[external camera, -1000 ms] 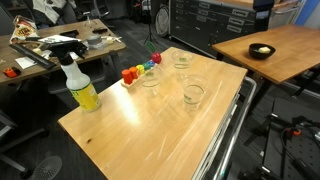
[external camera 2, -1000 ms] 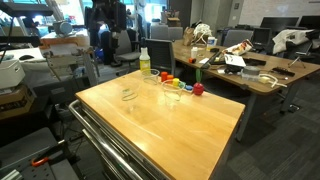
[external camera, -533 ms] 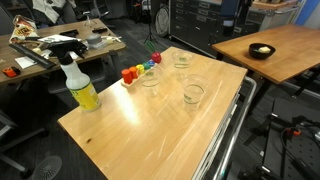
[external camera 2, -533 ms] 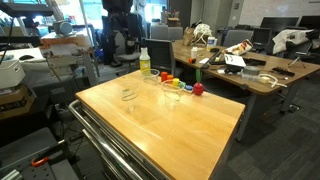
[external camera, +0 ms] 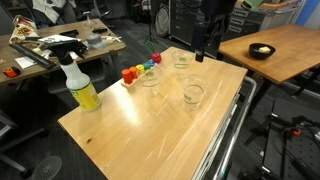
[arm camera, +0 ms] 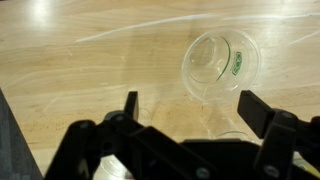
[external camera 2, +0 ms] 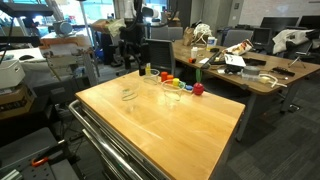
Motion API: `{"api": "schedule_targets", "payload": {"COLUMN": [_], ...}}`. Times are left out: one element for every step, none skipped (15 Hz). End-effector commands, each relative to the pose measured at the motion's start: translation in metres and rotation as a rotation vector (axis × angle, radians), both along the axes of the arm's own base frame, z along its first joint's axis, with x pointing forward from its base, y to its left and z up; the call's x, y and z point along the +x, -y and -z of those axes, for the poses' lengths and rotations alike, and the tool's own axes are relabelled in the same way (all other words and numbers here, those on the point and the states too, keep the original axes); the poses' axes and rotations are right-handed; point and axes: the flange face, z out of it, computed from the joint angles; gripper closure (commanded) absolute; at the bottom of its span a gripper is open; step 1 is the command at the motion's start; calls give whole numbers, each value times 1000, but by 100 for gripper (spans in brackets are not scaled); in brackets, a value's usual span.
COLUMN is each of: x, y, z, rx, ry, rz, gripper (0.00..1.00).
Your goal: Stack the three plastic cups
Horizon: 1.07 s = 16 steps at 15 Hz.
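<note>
The gripper will next go down and away from the robot's base to the cup nearer the cart bar, with its fingers on both sides of one side of that cup's rim (external camera: 194, 83).
Three clear plastic cups stand upright and apart on the wooden table (external camera: 150, 130): one by the coloured blocks (external camera: 150, 78), one near the far edge (external camera: 181, 60) and one nearer the cart rail (external camera: 193, 93). They also show in an exterior view (external camera 2: 128, 93) (external camera 2: 150, 78) (external camera 2: 172, 92). My gripper (external camera: 200, 50) (external camera 2: 138, 68) hangs above the table's far edge, beside the far cup, open and empty. In the wrist view my gripper (arm camera: 192, 108) has its jaws spread wide, with one cup (arm camera: 218, 65) ahead on the wood and a second cup's rim (arm camera: 236, 134) between the fingers.
A spray bottle with yellow liquid (external camera: 80, 86) stands at one table corner. A row of small coloured blocks (external camera: 140, 68) (external camera 2: 178, 86) lies beside the cups. Metal cart rails (external camera: 232, 130) run along one side. Desks stand around the table.
My arm has come in from the background over the table's far edge and lowered toward the cups. The cups have not moved.
</note>
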Motion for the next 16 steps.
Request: {"api": "schedule_targets", "payload": {"x": [13,16,17,21,22,27,30,33,35,36,38,39,40,42,44,47], "y": [3,3,3,2,3,2,2,2,0,0,-1,-1,-1,-1,-1,-1], "z": [21,28,33,38,44,49,55,62,68,74,80,86,91,96,99,100], "rx": [36,43,50,60,70,84,96,101,112,123,131,140,146,149,152,155], "ry": [-17,-30,-44,-53,-66,-74,-90,-108,-122,-140,-154,-169,-183,-192,-196,-194], "rz": [6,4,-3,-8,-13,-17,-22,-29,-40,-50,-59,-69,-76,-79,-82,-78], "gripper": [0,0,0,0,0,0,0,0,0,0,0,17,27,35,44,51]}}
